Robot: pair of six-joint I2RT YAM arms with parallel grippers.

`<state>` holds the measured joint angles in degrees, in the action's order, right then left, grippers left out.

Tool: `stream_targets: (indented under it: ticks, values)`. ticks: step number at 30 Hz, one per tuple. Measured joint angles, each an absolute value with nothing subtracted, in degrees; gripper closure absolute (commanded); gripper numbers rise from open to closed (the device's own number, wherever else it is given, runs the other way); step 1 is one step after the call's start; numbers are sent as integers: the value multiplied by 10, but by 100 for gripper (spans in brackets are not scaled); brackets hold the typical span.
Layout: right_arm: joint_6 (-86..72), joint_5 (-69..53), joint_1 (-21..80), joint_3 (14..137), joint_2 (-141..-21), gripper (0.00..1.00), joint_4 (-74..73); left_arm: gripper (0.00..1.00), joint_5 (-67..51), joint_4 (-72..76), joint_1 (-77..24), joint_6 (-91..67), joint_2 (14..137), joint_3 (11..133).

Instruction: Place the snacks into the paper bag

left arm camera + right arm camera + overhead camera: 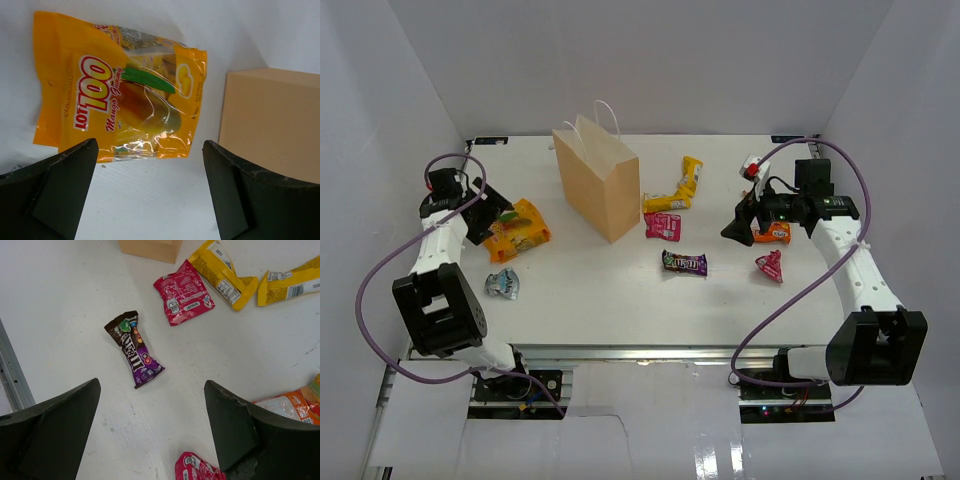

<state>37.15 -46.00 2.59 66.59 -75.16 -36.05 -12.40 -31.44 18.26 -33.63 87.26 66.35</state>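
My left gripper is above the mango candy pouch, which lies flat below the fingers, and will go down onto the mango candy pouch's edge farthest from the paper bag (599,178).
The tan paper bag (599,178) stands upright at the table's back middle; its side shows in the left wrist view (272,122). My left gripper (492,208) is open and empty, just short of a yellow-orange mango candy pouch (518,230) (120,92). My right gripper (740,225) is open and empty above the table. Below it lie a dark brown M&M's packet (684,263) (134,348), a pink packet (663,225) (184,293), two yellow packets (680,188) (225,275), an orange packet (772,232) (292,405) and a small pink-red packet (770,265) (197,469).
A small silvery-blue packet (503,284) lies near the left arm's base. White walls enclose the table on three sides. A metal rail runs along the near edge.
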Motion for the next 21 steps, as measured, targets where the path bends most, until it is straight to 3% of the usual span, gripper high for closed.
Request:
stream_targets:
  ticks: [13, 21]
  values:
    - [366, -497, 26, 638, -770, 10, -355, 3, -38, -360, 183, -233, 898, 676]
    - [364, -502, 26, 638, -782, 10, -346, 11, -43, -356, 185, -196, 958, 677]
